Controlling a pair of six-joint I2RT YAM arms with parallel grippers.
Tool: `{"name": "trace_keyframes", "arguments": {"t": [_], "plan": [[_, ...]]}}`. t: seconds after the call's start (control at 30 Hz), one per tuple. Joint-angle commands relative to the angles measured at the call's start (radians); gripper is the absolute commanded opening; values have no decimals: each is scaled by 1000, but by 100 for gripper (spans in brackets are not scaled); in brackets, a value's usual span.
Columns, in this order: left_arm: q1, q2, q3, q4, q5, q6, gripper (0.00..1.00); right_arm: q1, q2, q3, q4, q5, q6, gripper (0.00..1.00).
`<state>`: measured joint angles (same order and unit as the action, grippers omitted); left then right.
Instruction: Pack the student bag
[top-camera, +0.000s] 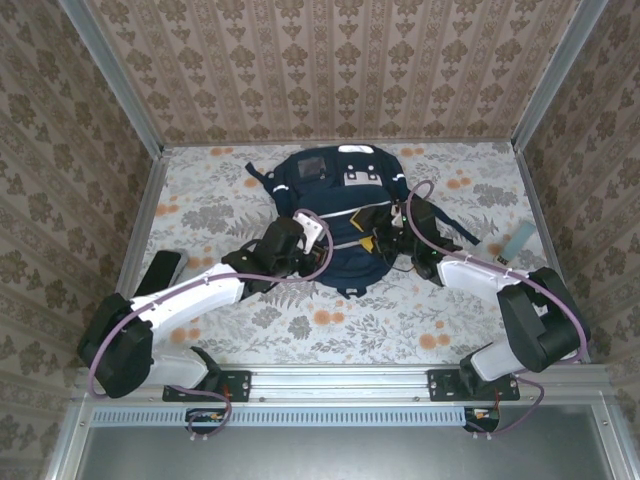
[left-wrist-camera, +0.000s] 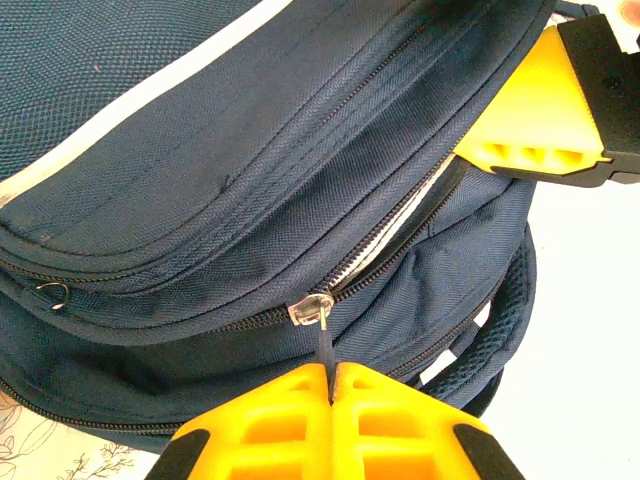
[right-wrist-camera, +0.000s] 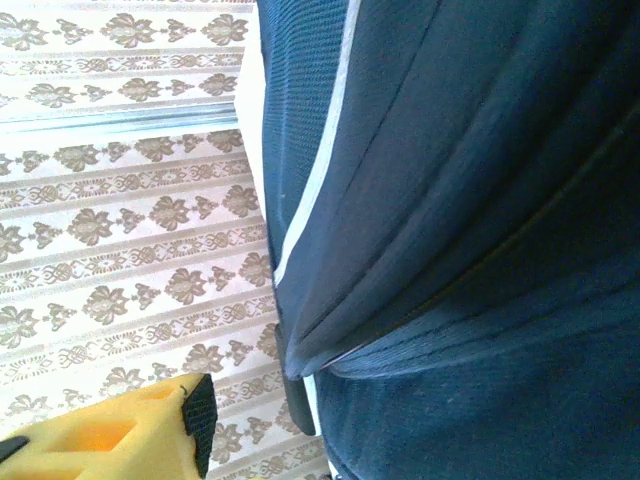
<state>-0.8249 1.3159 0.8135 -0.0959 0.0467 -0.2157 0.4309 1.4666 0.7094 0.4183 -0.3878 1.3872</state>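
Observation:
My left gripper next pulls the slider along the zipper toward the bag's side nearest the black item. It then releases the pull tab, since that part of the zipper will be open by then.
The student bag (top-camera: 335, 205), navy with a white stripe and grey front patches, lies flat in the middle of the table. In the left wrist view its zipper (left-wrist-camera: 390, 225) is part open to the right of the silver slider (left-wrist-camera: 311, 307). My left gripper (left-wrist-camera: 331, 372) is shut on the dark pull tab (left-wrist-camera: 327, 348) hanging from that slider. It sits at the bag's near left side (top-camera: 318, 232). My right gripper (top-camera: 385, 240) is at the bag's near right; one yellow finger (right-wrist-camera: 120, 435) stands wide of the fabric (right-wrist-camera: 460, 250), the other is hidden. That finger (left-wrist-camera: 540, 110) lies at the zipper opening.
A flat black item (top-camera: 160, 270) lies at the table's left edge beside my left arm. A pale blue item (top-camera: 518, 240) and a small white one (top-camera: 495, 250) lie at the right. Patterned walls close in three sides.

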Motion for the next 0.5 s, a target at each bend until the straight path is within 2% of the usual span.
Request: {"name": "trace_keyframes", "arguments": {"t": [0.0, 0.2, 0.3, 0.37, 0.47], "plan": [[-17, 0, 16, 55, 57, 27, 0, 34, -34, -2, 56, 69, 50, 60], [-16, -8, 15, 56, 40, 37, 0, 55, 23, 37, 37, 87, 41, 49], [-16, -10, 20, 32, 4, 47, 0, 55, 50, 49, 41, 84, 39, 35], [1, -16, 22, 3, -33, 38, 0, 55, 51, 51, 26, 102, 20, 20], [41, -33, 6, -19, -77, 14, 0, 55, 21, 64, -93, 161, -36, 12]]}}
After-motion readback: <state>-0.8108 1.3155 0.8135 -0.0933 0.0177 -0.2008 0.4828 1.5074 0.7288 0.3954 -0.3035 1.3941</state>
